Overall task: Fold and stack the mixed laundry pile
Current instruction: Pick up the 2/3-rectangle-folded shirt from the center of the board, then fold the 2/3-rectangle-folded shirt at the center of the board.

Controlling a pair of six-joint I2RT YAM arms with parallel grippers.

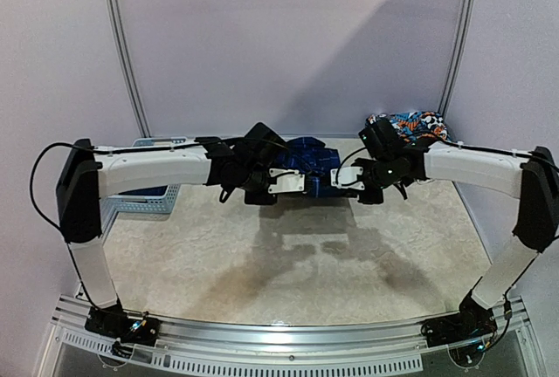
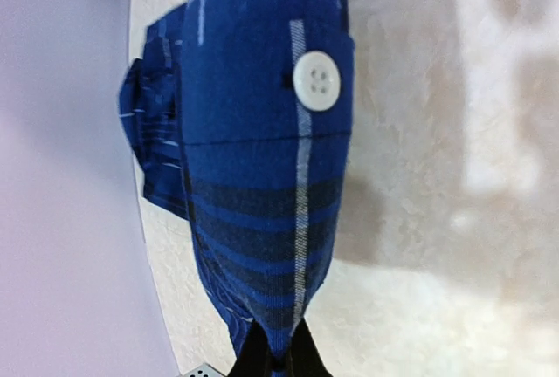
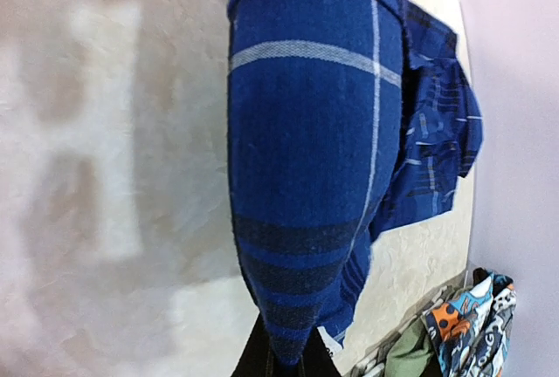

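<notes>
Next, my left gripper rises, then descends outward, lays the plaid shirt [image 1: 312, 157] on the bare tabletop and releases it. The cloth hangs stretched above that spot.
A blue-and-black plaid shirt [image 1: 312, 157] hangs stretched between my two grippers above the back middle of the table. My left gripper [image 1: 301, 182] is shut on one pinched edge of it; in the left wrist view the cloth [image 2: 262, 133], with a white button [image 2: 315, 81], runs up from the gripper [image 2: 279, 361]. Facing it a short way off, my right gripper [image 1: 336, 178] is shut on another edge; the right wrist view shows the shirt [image 3: 314, 133] tapering into the gripper [image 3: 286, 361]. The rest of the laundry pile [image 1: 410, 124] lies at the back right corner.
A light-blue slotted basket [image 1: 144, 198] stands at the left behind my left arm. Colourful patterned and green garments [image 3: 463, 325] lie against the back wall. The table top [image 1: 288, 272] has a pale mottled cover, and pale walls close in the back and sides.
</notes>
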